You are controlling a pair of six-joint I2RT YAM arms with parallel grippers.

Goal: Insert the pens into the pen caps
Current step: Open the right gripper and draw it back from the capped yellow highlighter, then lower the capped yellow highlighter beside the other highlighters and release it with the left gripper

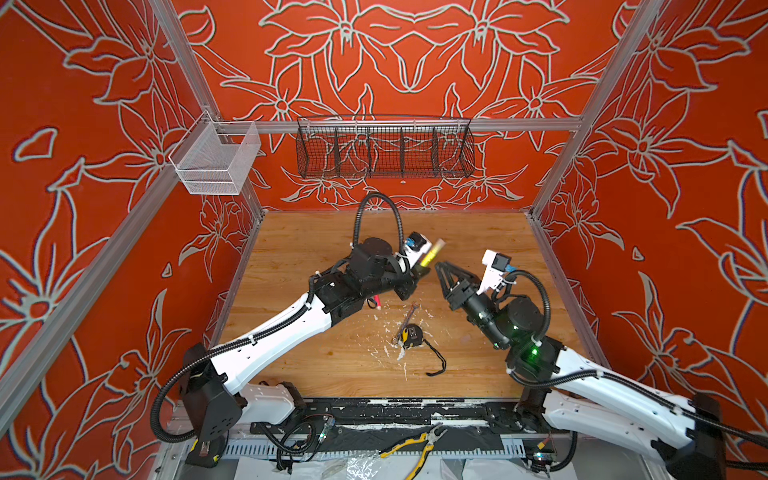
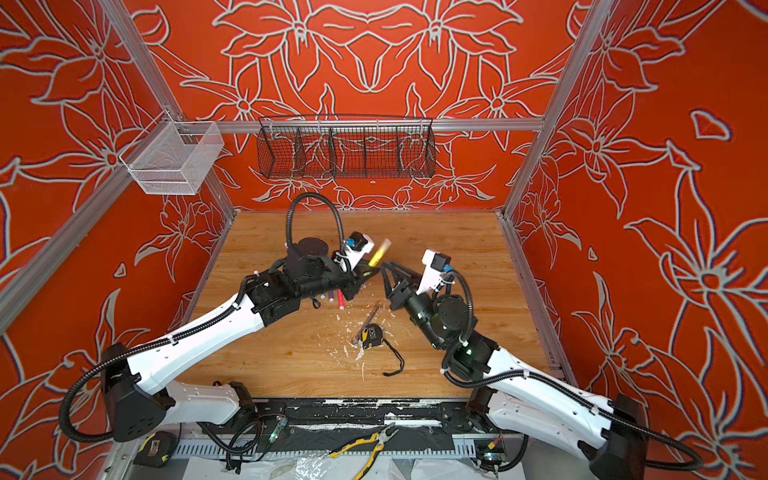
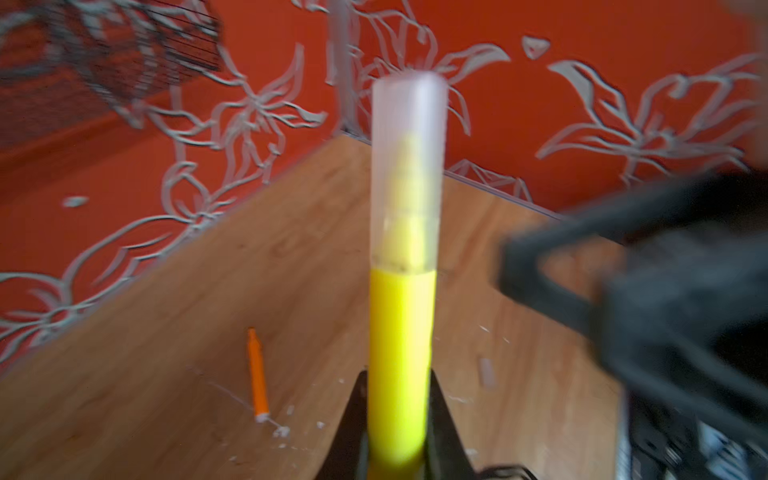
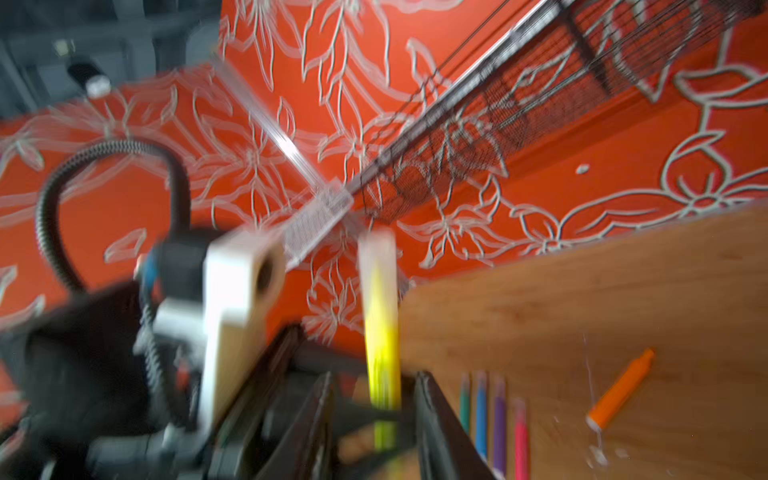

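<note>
My left gripper holds the yellow pen [image 1: 430,258], and the pen's tip is already capped. Next, my left gripper needs to tilt downward and lower the pen onto the wood between pink pen and wrench [image 1: 389,306] to let it go.
A yellow pen [image 3: 399,353] stands out of my left gripper [image 3: 399,374], which is shut on its lower barrel. A clear pen cap [image 3: 409,166] sits over its upper end. In both top views the pen [image 1: 430,258] [image 2: 376,257] is raised above the mid-table, slanting up toward the back. My right gripper [image 1: 439,268] [image 4: 374,376] is open just to the right of it. Its jaws stand apart with gaps on both sides of the pen [image 4: 380,353]. Green [image 4: 464,399], blue [image 4: 481,411], purple [image 4: 499,419] and pink [image 4: 520,436] pens lie side by side on the wood. An orange pen [image 4: 621,390] [image 3: 257,374] lies apart from them.
A grey wrench [image 1: 409,316] and a yellow-black tape measure [image 1: 412,334] with its cord lie mid-table among white flecks. A black wire basket [image 1: 384,149] and a white mesh basket [image 1: 216,158] hang on the rails. Yellow pliers [image 1: 415,449] lie below the front edge.
</note>
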